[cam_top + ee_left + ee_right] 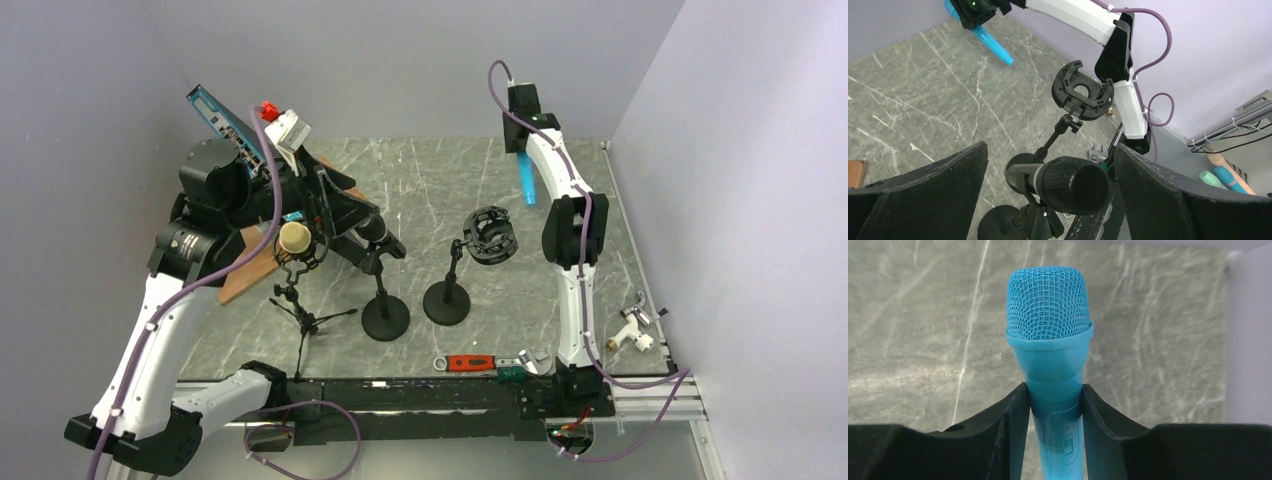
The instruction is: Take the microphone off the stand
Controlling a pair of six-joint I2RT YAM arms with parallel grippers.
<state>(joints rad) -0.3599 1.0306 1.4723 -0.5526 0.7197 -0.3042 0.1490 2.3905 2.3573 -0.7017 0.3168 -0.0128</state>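
Observation:
My right gripper moves straight down onto the clear part of the bare tabletop at the back next. It then releases the blue microphone [1050, 325], once the microphone lies on that part.
A black microphone [1073, 185] sits in the clip of a round-based stand [385, 318]. My left gripper [1050, 147] is open, its fingers [948, 180] wide on either side of the microphone's head without touching it. It hangs over that microphone [378, 237] in the top view. My right gripper [1055, 405] is shut on a blue microphone [1050, 325] and holds it in the air at the back of the table [527, 182]. An empty black shock-mount stand [489, 235] stands mid-table, and it also shows in the left wrist view [1082, 90].
A gold-headed microphone [295, 240] on a small tripod stands left of the black one, by a wooden board [245, 280]. A red-handled wrench [478, 362] lies at the near edge. A white pipe fitting [632, 330] lies at the right edge.

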